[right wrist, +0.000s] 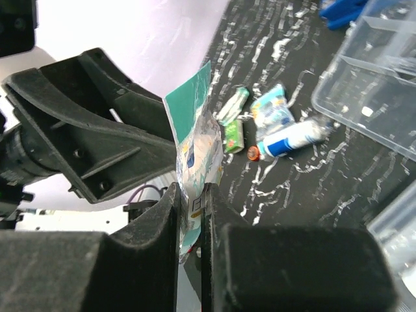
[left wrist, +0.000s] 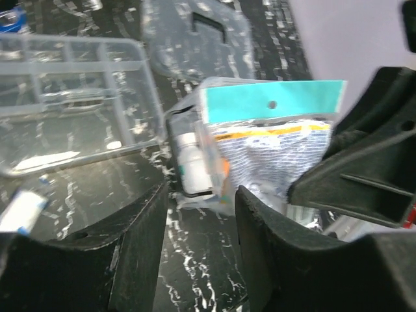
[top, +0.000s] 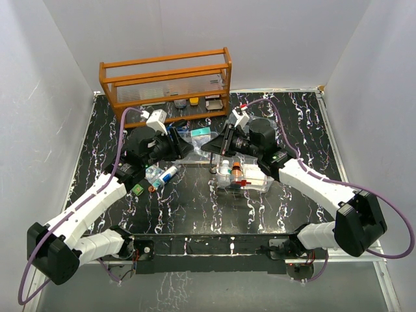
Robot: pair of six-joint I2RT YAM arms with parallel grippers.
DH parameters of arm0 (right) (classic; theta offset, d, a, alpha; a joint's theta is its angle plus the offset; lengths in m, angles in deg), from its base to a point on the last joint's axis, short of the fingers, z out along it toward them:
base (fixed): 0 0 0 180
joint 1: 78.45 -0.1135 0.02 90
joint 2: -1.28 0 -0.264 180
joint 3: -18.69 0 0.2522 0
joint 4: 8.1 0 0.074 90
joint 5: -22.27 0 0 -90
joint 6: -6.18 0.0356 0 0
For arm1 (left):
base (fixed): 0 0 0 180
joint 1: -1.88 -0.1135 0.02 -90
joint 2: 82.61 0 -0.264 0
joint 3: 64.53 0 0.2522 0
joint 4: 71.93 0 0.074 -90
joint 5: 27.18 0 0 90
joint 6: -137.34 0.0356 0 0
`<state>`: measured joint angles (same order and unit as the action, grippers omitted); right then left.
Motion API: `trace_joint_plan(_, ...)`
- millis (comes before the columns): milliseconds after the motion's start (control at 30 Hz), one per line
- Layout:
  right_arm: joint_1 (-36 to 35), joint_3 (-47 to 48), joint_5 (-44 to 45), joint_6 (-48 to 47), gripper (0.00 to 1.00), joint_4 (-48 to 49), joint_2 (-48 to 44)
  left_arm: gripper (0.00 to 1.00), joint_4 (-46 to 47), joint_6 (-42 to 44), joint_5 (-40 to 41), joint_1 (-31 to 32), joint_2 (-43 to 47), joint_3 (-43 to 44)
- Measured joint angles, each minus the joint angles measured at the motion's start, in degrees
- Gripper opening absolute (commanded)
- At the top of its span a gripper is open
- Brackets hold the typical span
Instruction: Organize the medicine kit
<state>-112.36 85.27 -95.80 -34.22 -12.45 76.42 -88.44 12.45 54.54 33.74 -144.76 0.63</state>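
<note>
The packet hangs free of my open left gripper, so my right gripper will swing over the clear box next, turn down and lower toward the white pack beside the bottles.
My right gripper (right wrist: 192, 192) is shut on the lower edge of a clear packet with a teal header (right wrist: 195, 130) and holds it upright above the table centre (top: 200, 132). My left gripper (left wrist: 201, 195) is open, and the same packet (left wrist: 273, 143) hangs just beyond its fingertips, not between them. The medicine kit's clear box with the red latch (top: 263, 185) sits under the right arm and holds small bottles. Its divided tray insert (left wrist: 71, 104) and its lid with a dark handle (left wrist: 208, 26) lie on the table behind the packet.
An orange wooden rack (top: 166, 84) stands at the back. A blue-and-white tube (top: 168, 174), a light blue pack (top: 154, 172) and a green packet (top: 138, 189) lie by the left arm. They also show in the right wrist view, with the tube (right wrist: 292, 138) nearest.
</note>
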Motion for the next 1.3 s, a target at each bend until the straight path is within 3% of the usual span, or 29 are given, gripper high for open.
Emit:
trace_joint_plan(333,-0.1,6.8,14.9,-6.8,0.00,-24.1,-1.4,0.57,-8.9,4.3,14.7,0.0,1.7,0.7)
trace_joint_plan(767,-0.1,17.0,41.6,-12.9,0.00,-60.4,-1.0,0.60,-8.2,11.4,25.1,0.0,3.6,-0.2)
trace_joint_plan(1300,-0.1,19.2,52.6,-15.7,0.00,-69.7,15.1,0.62,-6.4,10.2,24.1,0.0,7.6,-3.7)
